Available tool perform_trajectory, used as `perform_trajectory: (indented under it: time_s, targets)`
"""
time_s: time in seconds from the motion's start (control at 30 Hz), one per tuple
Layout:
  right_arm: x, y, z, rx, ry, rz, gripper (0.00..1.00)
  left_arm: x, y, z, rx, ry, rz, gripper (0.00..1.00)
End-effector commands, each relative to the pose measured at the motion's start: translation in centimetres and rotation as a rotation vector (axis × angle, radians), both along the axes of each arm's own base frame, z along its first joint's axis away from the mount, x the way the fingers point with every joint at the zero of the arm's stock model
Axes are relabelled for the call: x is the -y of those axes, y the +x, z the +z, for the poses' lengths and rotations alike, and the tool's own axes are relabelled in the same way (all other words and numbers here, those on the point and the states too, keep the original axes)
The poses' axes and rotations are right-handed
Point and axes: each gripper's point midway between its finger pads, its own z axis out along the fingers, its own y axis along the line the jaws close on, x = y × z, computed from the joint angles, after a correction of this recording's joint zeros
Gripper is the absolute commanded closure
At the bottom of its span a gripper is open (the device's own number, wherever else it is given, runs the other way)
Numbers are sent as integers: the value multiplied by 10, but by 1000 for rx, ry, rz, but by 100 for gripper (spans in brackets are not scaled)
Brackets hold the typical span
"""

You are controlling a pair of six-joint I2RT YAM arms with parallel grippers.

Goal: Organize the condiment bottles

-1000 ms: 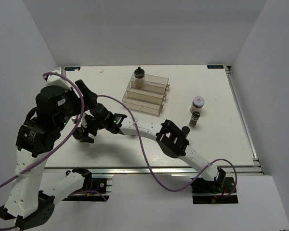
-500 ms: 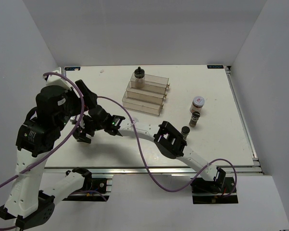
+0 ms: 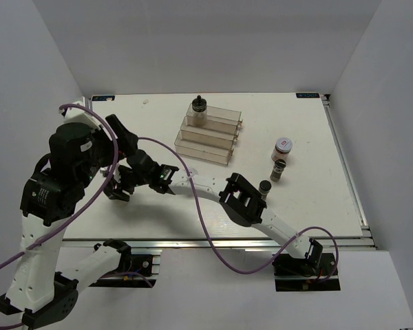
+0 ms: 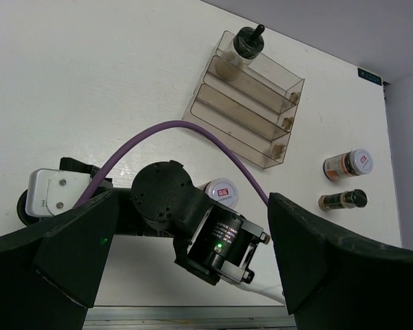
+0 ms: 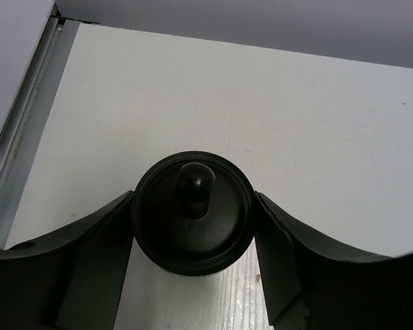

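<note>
I will lift my right gripper, swing it to the right in the top view, lower it there and release. The rack's back step is outward of my right gripper and is free beside its bottle.
My right gripper reaches far to the near left and is shut on a whitish bottle; its black cap sits between the fingers. My left gripper hangs open and empty high above the right wrist. A second black-capped bottle stands on the clear rack's back step. A white-lidded jar and a dark shaker stand at the right. Another shaker stands by the right elbow. A second jar shows beside the right wrist.
The right arm lies low across the near middle of the table. A purple cable loops over it. The table's left edge rail runs close to the held bottle. The left arm's bulk stands over the left edge.
My right gripper and wrist have shifted a little to the left with the bottle. The left arm has barely moved. The bottles at the right and the rack have not moved.
</note>
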Motion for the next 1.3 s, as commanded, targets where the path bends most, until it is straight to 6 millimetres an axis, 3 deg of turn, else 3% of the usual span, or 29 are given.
perform_trajectory:
  time_s: [0.0, 0.03, 0.17, 0.37, 0.5, 0.67, 0.87, 0.97, 1.1, 1.27]
  targets:
    - [-10, 0, 44, 73, 119, 14, 91, -1, -5, 16, 40, -29, 1, 2]
    - [-7, 0, 42, 75, 112, 14, 100, -1, -5, 18, 44, -31, 1, 2]
    - [8, 10, 67, 48, 125, -1, 100, 1, -4, 33, 92, -48, -6, 2]
    - [45, 28, 122, -71, 137, 10, 100, 9, 0, 75, 229, -108, -47, 2]
    - [68, 39, 141, -116, 120, -2, 100, 18, 2, 94, 293, -146, -87, 2]
    - [100, 75, 169, -196, 131, -95, 100, 27, 7, 100, 326, -175, -119, 2]
    - [154, 136, 201, -198, 155, -239, 100, 41, 13, 98, 328, -207, -170, 2]
    - [192, 178, 212, -190, 153, -349, 100, 50, 20, 87, 301, -213, -202, 2]
    - [238, 222, 215, -171, 142, -474, 100, 62, 30, 67, 261, -224, -235, 2]
    - [296, 264, 215, -159, 128, -609, 100, 71, 43, 25, 177, -218, -239, 2]
